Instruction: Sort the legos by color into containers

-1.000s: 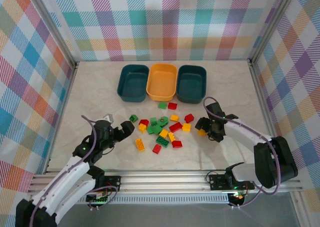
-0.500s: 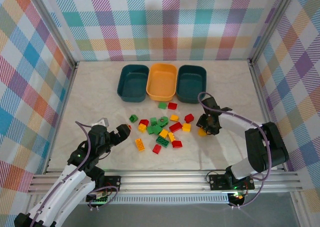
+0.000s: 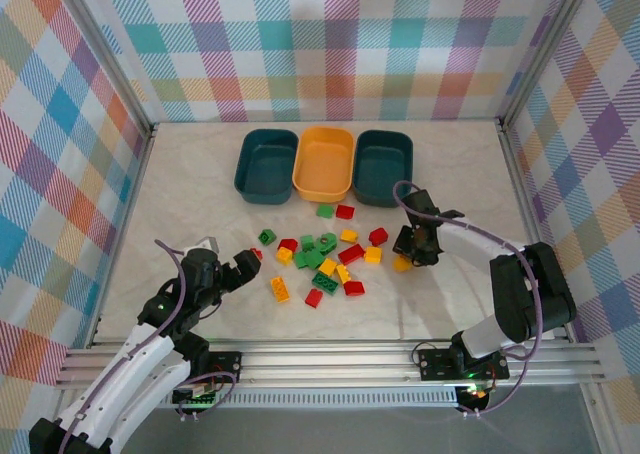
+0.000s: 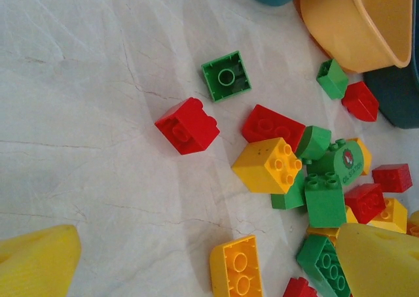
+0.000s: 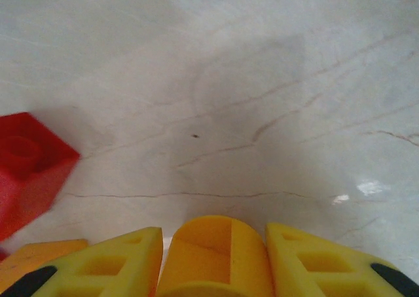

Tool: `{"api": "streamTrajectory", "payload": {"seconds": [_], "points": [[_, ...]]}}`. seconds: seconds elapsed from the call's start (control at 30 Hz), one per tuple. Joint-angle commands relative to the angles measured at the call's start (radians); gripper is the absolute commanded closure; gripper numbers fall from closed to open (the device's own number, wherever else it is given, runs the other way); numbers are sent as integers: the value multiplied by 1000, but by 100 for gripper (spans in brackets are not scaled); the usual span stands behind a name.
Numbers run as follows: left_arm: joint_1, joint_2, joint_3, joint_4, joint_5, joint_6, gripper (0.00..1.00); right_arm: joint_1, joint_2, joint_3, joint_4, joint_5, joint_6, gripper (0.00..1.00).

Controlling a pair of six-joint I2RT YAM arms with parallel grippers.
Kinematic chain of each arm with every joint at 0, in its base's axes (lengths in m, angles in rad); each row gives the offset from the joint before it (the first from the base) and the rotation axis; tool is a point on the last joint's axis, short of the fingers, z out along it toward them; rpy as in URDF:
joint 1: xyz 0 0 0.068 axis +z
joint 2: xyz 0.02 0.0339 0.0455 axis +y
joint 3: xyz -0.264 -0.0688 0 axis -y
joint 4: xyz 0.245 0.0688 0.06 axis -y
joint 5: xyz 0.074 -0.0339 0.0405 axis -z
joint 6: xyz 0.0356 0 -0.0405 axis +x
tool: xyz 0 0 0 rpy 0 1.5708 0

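The nearest dark teal tub is empty. My right gripper will next lift the yellow rounded lego outward past that tub's near rim and release it inside.
Three containers stand in a row at the back: a dark teal tub [image 3: 266, 162], a yellow-orange tub [image 3: 324, 161] and another dark teal tub [image 3: 383, 164]. Red, green and yellow legos [image 3: 325, 259] lie scattered in front of them. My right gripper [image 3: 405, 256] is down on the table to the right of the pile. It is shut on a yellow round-sided lego [image 5: 216, 254], whose sides its fingers [image 5: 111, 261] hug. My left gripper [image 3: 246, 266] stands open left of the pile. A yellow-orange brick [image 4: 237, 267] lies on the table to the right of its wide-apart fingers [image 4: 36, 261].
A red brick [image 4: 188, 125] and a green brick [image 4: 226, 76] lie apart at the pile's left edge. Another red brick [image 5: 26, 169] sits left of my right gripper. Metal frame rails and checkered walls enclose the marble table [image 3: 190, 194].
My right gripper moved slightly back and closed on the yellow ring lego; the ring stayed nearly in place. My left arm shifted slightly, its gripper still by the pile's left edge.
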Motion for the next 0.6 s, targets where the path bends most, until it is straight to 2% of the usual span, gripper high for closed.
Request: {"api": "streamTrajectory", "payload": {"seconds": [0.0, 0.27, 0.43, 0.57], "points": [[-5, 0, 25, -13, -22, 15, 0, 8, -21, 55, -26, -22, -28, 68], [-5, 22, 38, 5, -15, 15, 0, 8, 13, 245, -20, -20, -78, 71], [-5, 72, 52, 30, 2, 13, 0, -5, 139, 464, 9, 43, -151, 72], [-4, 119, 75, 41, 19, 19, 0, -20, 316, 663, 14, 99, -229, 72]]}}
